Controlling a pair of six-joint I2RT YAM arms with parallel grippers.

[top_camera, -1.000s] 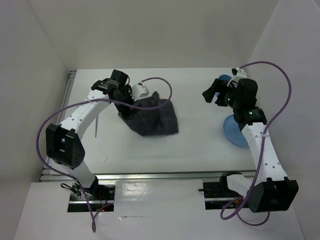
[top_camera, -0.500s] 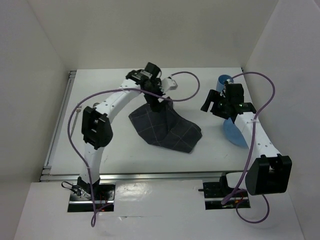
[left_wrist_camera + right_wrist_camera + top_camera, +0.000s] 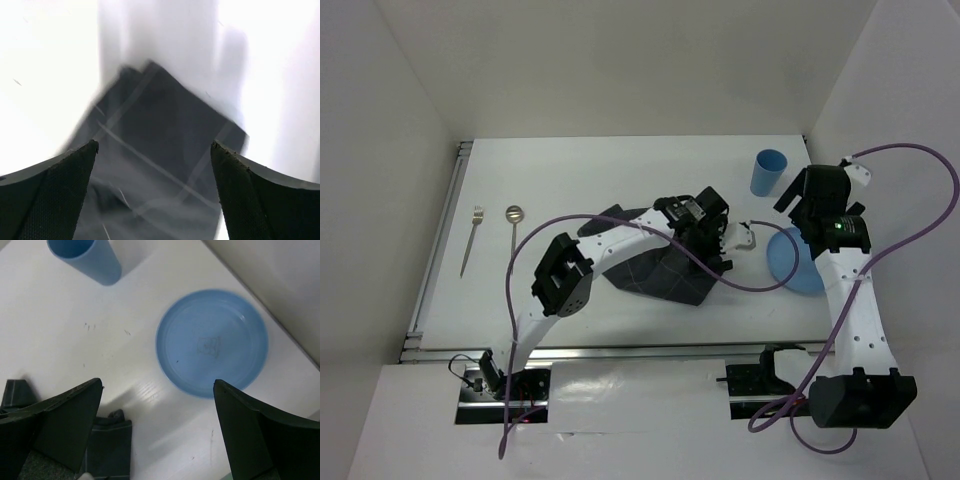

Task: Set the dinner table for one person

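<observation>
My left gripper should move toward the blue plate and go down onto the cloth's folded edge point(image 3: 146, 78), which is just beyond my open fingers.
On the white dinner table point(image 3: 580, 180) a dark grey checked cloth point(image 3: 645, 268) lies rumpled in the middle. My left gripper point(image 3: 713, 250) hovers over the cloth's right end. In the left wrist view this gripper point(image 3: 155, 144) is open, with the blurred cloth point(image 3: 165, 130) below and nothing between its fingers. My right gripper point(image 3: 803, 200) stands open at the right, between a blue cup point(image 3: 769, 172) and a blue plate point(image 3: 788, 262). The right wrist view has the gripper point(image 3: 158, 382) above bare table, the plate point(image 3: 212, 342) just ahead and the cup point(image 3: 85, 257) at the top left.
A fork point(image 3: 470, 240) and a spoon point(image 3: 513, 225) lie side by side at the table's left. A metal rail point(image 3: 438, 250) runs along the left edge. White walls close in the back and both sides. A purple cable trails over the cloth.
My left arm has swung from the left across to the middle, and the cloth has shifted a little to the right, then lain still. The fork and spoon now show. My right gripper has drawn back to the right.
</observation>
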